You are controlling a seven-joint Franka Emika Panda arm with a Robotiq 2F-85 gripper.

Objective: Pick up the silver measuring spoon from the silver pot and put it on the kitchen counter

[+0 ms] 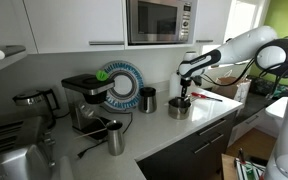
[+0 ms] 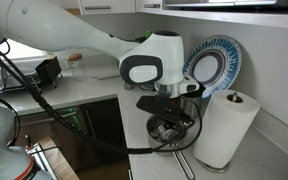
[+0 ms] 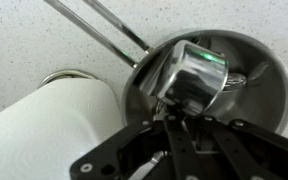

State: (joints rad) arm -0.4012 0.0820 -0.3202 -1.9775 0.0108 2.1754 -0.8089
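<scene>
I should lift my gripper up next, move it past the black-lidded pitcher and lower it to release the measuring cup, because bare counter beside the steel jug lies beyond that pitcher.
The silver pot (image 1: 179, 108) stands on the pale kitchen counter (image 1: 209, 118); it also shows in the other exterior view (image 2: 170, 128) and fills the wrist view (image 3: 249, 70). My gripper (image 1: 184, 93) points straight down into it (image 2: 171, 112). In the wrist view my dark fingers (image 3: 170, 120) are drawn together at the silver measuring cup (image 3: 189, 75), whose shiny round bowl is tilted just at the fingertips, inside the pot's rim. Its handle is hidden by the fingers.
A paper towel roll (image 2: 225, 130) stands close beside the pot. A dark cup (image 1: 147, 99), a blue-rimmed plate (image 1: 122, 85), a coffee machine (image 1: 84, 100) and a steel jug (image 1: 115, 138) lie further along. A microwave (image 1: 159, 20) hangs above.
</scene>
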